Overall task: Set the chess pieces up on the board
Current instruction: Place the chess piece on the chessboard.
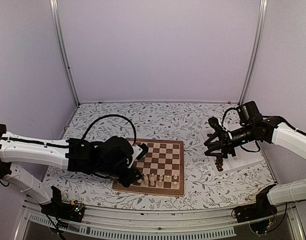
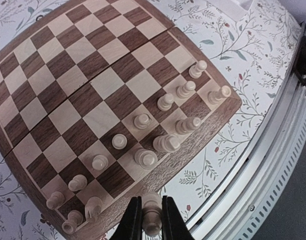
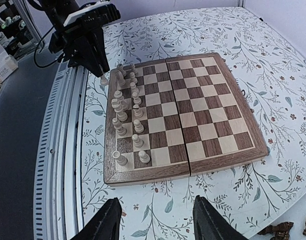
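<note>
I will move my left gripper outward and down onto the empty dark square [image 2: 114,181] in the nearest row next and let go of the piece there, because that gap between pieces is unfilled.
The board [image 1: 165,152] lies between the arms, with several pale cream chess pieces [image 1: 161,179] standing on its two near rows. They also show in the left wrist view [image 2: 165,144] and the right wrist view [image 3: 123,111]. My left gripper [image 2: 152,222] is shut on a pale cream piece [image 2: 152,206], held just above the board's near border [image 2: 117,210] at the left end. My right gripper [image 3: 157,226] is open and empty, hovering right of the board over the tablecloth. Dark brown pieces [image 1: 220,164] lie on the white tray [image 1: 243,159] below it.
The flowered tablecloth [image 1: 193,122] covers the table. The metal rail [image 2: 273,150] of the table's near edge runs close to the board. The left arm [image 3: 82,30] reaches over the board's near left corner. A few dark pieces [image 3: 282,229] show at the right wrist view's lower right.
</note>
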Controlling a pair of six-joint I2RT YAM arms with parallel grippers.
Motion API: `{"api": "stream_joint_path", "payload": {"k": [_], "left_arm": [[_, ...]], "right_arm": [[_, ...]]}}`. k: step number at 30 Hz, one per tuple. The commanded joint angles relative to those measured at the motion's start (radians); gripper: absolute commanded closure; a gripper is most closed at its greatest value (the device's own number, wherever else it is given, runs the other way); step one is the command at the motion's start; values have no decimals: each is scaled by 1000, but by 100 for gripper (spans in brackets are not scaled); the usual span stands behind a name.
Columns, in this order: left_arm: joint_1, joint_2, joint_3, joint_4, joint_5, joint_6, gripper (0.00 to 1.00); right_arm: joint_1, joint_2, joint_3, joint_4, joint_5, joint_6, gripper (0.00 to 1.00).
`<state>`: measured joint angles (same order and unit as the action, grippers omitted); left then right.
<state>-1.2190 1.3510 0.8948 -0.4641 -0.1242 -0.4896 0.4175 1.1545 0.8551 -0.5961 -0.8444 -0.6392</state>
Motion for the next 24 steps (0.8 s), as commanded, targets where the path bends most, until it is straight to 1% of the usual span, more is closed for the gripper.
{"api": "stream_joint_path", "payload": {"k": [1, 11, 20, 24], "left_arm": [[30, 42, -16, 39, 10, -11, 96], [62, 107, -23, 73, 21, 3, 96], [67, 116, -32, 51, 44, -6, 97], [66, 124, -36, 41, 25, -11, 97]], "right_arm": [[-5, 7, -8, 18, 8, 4, 48], [-6, -1, -13, 18, 13, 6, 48], [-6, 4, -13, 18, 6, 1, 48], [-6, 4, -11, 16, 5, 0, 48]]}}
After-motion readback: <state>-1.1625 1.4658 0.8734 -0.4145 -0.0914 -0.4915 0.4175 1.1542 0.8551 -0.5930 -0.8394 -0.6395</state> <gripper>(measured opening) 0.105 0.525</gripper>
